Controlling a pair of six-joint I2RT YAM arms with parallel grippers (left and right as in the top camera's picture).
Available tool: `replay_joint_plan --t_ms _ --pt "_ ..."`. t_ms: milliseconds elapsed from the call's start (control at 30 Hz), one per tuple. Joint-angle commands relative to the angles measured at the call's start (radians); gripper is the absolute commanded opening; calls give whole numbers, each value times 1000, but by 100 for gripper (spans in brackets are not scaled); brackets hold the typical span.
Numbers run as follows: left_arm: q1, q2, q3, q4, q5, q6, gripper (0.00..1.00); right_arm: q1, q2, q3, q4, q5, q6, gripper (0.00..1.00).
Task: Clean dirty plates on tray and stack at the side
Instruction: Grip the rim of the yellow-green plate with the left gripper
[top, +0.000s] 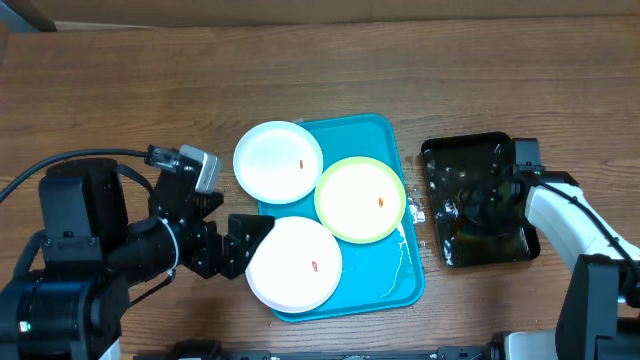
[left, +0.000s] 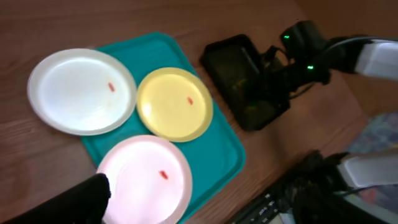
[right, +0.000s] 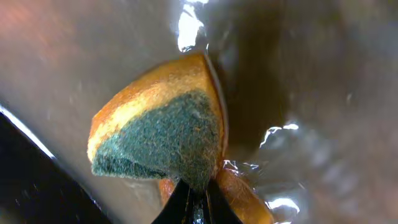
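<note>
Next I need to move my left gripper down across onto the green-rimmed plate's nearest rim (top: 318, 199) (left: 139, 114), to its right in the overhead view, to steady the specked plate.
Three plates lie on the cyan tray (top: 405, 283): a white plate (top: 278, 162) at the back left, overhanging the rim, a green-rimmed plate (top: 360, 198) at the right and a white plate (top: 294, 262) at the front. Each has a small reddish speck. My left gripper (top: 243, 245) is open, raised high above the table; one dark finger (left: 78, 200) shows beside the front plate (left: 146, 179) in the left wrist view. My right gripper (right: 198, 190) is shut on an orange sponge with a green scrub face (right: 161, 137), inside the wet black tray (top: 440, 160).
The black tray stands right of the cyan tray (left: 219, 148), with a narrow strip of wooden table between them. Small white specks (top: 416, 213) lie on that strip. The right arm (top: 560, 215) reaches in from the right. A keyboard edge (left: 267, 205) lies at the front.
</note>
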Motion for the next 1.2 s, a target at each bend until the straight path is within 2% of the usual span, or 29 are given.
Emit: replay_joint_plan --t_ms 0,167,333,433,667,800,967,1167 --pt "-7 11 -7 -15 -165 -95 90 5 -33 72 -48 10 1 4" --pt "-8 18 -72 3 -239 -172 82 16 -108 170 -146 5 -8 4" --pt "-35 60 -182 95 -241 -238 73 40 -196 209 -161 -76 -56 4" --pt "-106 123 -226 180 -277 -283 65 54 -232 209 -156 -136 -65 4" --pt "-343 365 -233 390 -446 -363 63 123 -254 209 -149 -196 -114 4" --pt "-405 514 -233 478 -442 -397 52 178 -254 209 -150 -196 -132 4" --pt "-415 682 -233 512 -428 -491 45 205 -254 209 -151 -197 -134 4" --pt "-412 834 -233 572 -332 -526 45 205 -254 209 -152 -197 -131 4"
